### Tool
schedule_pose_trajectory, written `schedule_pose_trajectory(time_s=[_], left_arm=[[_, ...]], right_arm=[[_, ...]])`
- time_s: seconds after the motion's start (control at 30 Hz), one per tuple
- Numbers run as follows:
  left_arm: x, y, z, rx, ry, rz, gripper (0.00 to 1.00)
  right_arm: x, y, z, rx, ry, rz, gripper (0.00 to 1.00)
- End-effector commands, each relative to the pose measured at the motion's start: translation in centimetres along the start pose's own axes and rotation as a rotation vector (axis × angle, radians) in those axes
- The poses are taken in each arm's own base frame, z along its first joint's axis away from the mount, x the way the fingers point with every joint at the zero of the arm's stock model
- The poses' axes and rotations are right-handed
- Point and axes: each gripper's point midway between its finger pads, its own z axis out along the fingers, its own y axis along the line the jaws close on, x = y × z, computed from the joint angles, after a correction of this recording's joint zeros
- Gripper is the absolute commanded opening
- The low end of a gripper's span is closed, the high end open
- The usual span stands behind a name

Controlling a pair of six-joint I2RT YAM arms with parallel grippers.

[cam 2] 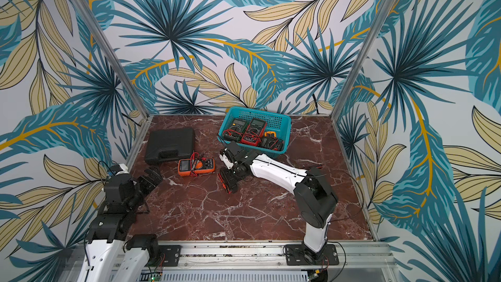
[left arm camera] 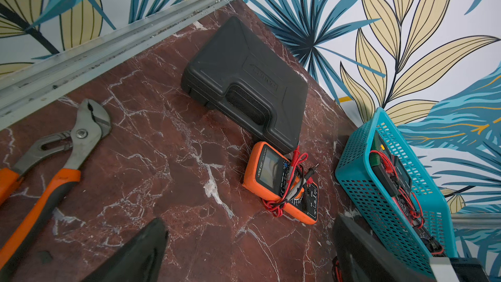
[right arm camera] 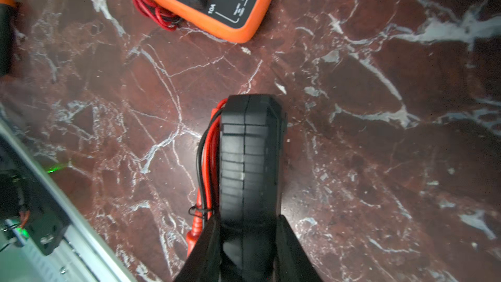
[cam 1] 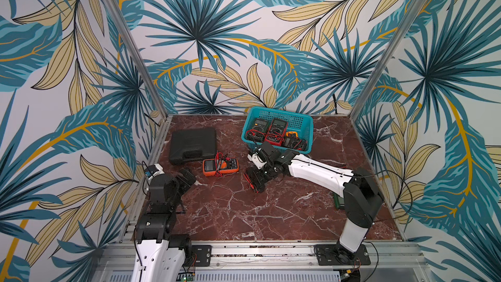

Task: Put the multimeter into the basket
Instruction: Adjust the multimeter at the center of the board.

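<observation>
The black multimeter goes back and down in my right gripper next, for release on the empty marble, which lies below the gripper and nearer my base.
My right gripper is shut on a black multimeter with red and black leads bundled along one side. The meter stands on edge, low over the marble, near the table's middle in both top views. The teal basket stands just behind it at the back and holds several multimeters. An orange multimeter lies flat to the left of the held one. My left gripper hangs open and empty at the left, short of the orange meter.
A flat black hard-shell case lies at the back left. Orange-handled pliers lie by the left rail. A green object shows partly under the right arm. Patterned walls and aluminium posts enclose the table.
</observation>
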Motion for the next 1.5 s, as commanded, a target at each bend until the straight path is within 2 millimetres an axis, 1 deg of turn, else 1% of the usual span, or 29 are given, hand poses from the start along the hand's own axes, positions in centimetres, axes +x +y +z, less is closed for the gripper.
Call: schedule_pose_trajectory(time_s=[0.0, 0.07, 0.13, 0.3, 0.5, 0.6, 0.77, 0.83, 0.93, 1.03, 1.1, 1.23, 1.3, 1.37, 1.47], left_arm=[[-0.7, -1.3, -0.4, 0.048, -0.004, 0.01, 1.0], [-0.6, -1.4, -0.2, 0.053, 0.004, 0.007, 1.0], [-0.6, -1.5, -0.1, 0.056, 0.006, 0.006, 1.0], [-0.5, -1.7, 0.2, 0.061, 0.015, 0.003, 1.0], [-0.4, -1.7, 0.5, 0.059, 0.02, 0.002, 1.0], [-0.3, -1.7, 0.6, 0.06, 0.025, 0.004, 1.0], [-0.4, -1.8, 0.7, 0.059, 0.026, 0.002, 1.0], [-0.4, -1.8, 0.7, 0.06, 0.025, 0.002, 1.0], [-0.5, -1.9, 0.8, 0.063, 0.023, 0.001, 1.0], [-0.5, -2.1, 0.9, 0.065, 0.026, 0.003, 1.0], [-0.5, -2.0, 0.9, 0.064, 0.029, 0.005, 1.0], [-0.5, -2.0, 0.9, 0.064, 0.027, 0.008, 1.0], [-0.5, -2.0, 0.9, 0.062, 0.027, 0.011, 1.0], [-0.4, -1.8, 0.9, 0.058, 0.028, 0.014, 1.0], [-0.3, -1.7, 0.9, 0.052, 0.027, 0.018, 1.0]], right_arm=[[0.9, 2.0, -0.3, -0.134, 0.018, 0.036, 0.22], [1.8, 2.2, 0.1, -0.173, 0.046, 0.046, 0.22], [2.7, 2.1, 0.7, -0.187, 0.073, 0.057, 0.22], [4.6, 0.8, 2.2, -0.198, 0.13, 0.104, 0.22], [5.4, -1.1, 3.2, -0.234, 0.147, 0.167, 0.26], [5.8, -2.5, 3.6, -0.222, 0.157, 0.19, 0.32], [6.5, -4.5, 3.9, -0.165, 0.175, 0.207, 0.48], [6.7, -5.1, 3.9, -0.148, 0.178, 0.213, 0.51], [6.7, -5.8, 3.6, -0.109, 0.179, 0.206, 0.56], [6.5, -6.6, 2.9, -0.051, 0.183, 0.196, 0.64], [6.3, -7.1, 2.1, -0.004, 0.183, 0.192, 0.68], [6.0, -8.8, -0.1, 0.14, 0.198, 0.242, 0.77], [5.7, -8.7, -1.1, 0.17, 0.193, 0.298, 0.83], [5.4, -8.3, -1.9, 0.191, 0.169, 0.347, 0.88], [4.6, -7.1, -2.9, 0.228, 0.12, 0.401, 0.97]])
